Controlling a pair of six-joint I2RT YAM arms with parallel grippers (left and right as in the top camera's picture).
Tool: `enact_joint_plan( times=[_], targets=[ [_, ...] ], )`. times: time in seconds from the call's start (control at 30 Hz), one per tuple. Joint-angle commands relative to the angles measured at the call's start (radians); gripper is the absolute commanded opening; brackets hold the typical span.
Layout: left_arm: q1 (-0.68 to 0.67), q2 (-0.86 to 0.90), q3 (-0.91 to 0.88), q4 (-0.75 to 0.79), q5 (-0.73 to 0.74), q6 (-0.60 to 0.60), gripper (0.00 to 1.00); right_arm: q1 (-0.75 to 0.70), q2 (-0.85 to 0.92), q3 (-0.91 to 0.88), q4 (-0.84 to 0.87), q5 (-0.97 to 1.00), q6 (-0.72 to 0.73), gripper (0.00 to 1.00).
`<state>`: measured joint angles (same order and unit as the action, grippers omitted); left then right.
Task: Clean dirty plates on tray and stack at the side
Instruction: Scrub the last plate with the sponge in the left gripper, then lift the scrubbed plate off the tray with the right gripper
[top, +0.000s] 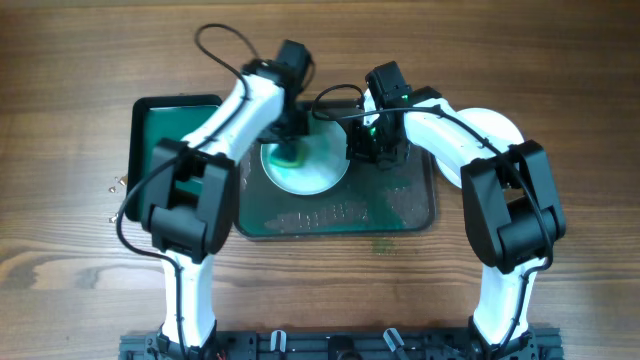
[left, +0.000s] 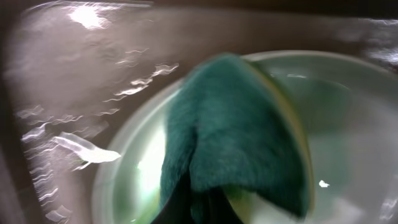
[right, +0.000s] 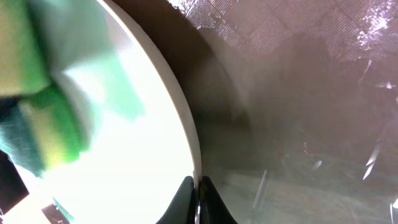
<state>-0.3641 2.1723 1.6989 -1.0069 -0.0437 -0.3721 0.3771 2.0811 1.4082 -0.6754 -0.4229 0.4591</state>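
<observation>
The plate's rim needs to be lifted by my right gripper and carried to the right in the overhead view, where the other plate's tray-side edge (top: 445, 170) lies. It then needs to be lowered and released.
One white plate (top: 318, 166) with teal-green smears lies on the dark tray (top: 400, 212). My left gripper (top: 291, 150) is shut on a green and yellow sponge (left: 230, 130) pressed onto the plate (left: 348, 124). My right gripper (right: 198, 198) is shut on the plate's right rim (right: 180, 106), and in the overhead view the right gripper (top: 368, 140) sits at the plate's right edge. The sponge also shows in the right wrist view (right: 37, 124). Another white plate (top: 490, 125) lies under the right arm, off the tray.
A smaller bright green tray (top: 165, 135) stands left of the dark tray, partly under the left arm. The dark tray's front part carries wet smears (top: 330, 215). Small crumbs (top: 113, 185) lie on the wooden table at the left.
</observation>
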Motion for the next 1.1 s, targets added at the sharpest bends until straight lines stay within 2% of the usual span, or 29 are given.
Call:
enact_joint_plan(
  times=[0.0, 0.1, 0.23, 0.37, 0.67, 0.77, 0.8, 1.07],
  targets=[
    [0.075, -0.012, 0.107, -0.116, -0.045, -0.058, 0.04, 0.003, -0.002, -0.010, -0.006, -0.019, -0.015, 0.04],
    [0.098, -0.058, 0.179, -0.225, -0.027, -0.052, 0.04, 0.003, -0.002, -0.008, -0.007, -0.020, -0.027, 0.04],
    [0.111, -0.137, 0.203, -0.269, -0.024, -0.050, 0.04, 0.009, -0.049, -0.001, -0.031, 0.024, -0.082, 0.04],
    [0.112, -0.154, 0.202, -0.267, -0.024, -0.002, 0.04, 0.046, -0.178, -0.001, -0.109, 0.326, -0.106, 0.04],
    [0.112, -0.153, 0.201, -0.266, -0.025, -0.002, 0.04, 0.231, -0.426, -0.001, -0.203, 0.943, -0.117, 0.04],
    [0.112, -0.153, 0.201, -0.266, -0.025, -0.002, 0.04, 0.285, -0.472, -0.001, -0.230, 1.118, -0.118, 0.04],
    [0.112, -0.153, 0.201, -0.266, -0.025, -0.002, 0.04, 0.322, -0.494, -0.001, -0.247, 1.229, -0.119, 0.04],
    [0.112, -0.153, 0.201, -0.265, -0.025, -0.002, 0.04, 0.476, -0.514, -0.001, -0.269, 1.601, -0.198, 0.04]
  ],
)
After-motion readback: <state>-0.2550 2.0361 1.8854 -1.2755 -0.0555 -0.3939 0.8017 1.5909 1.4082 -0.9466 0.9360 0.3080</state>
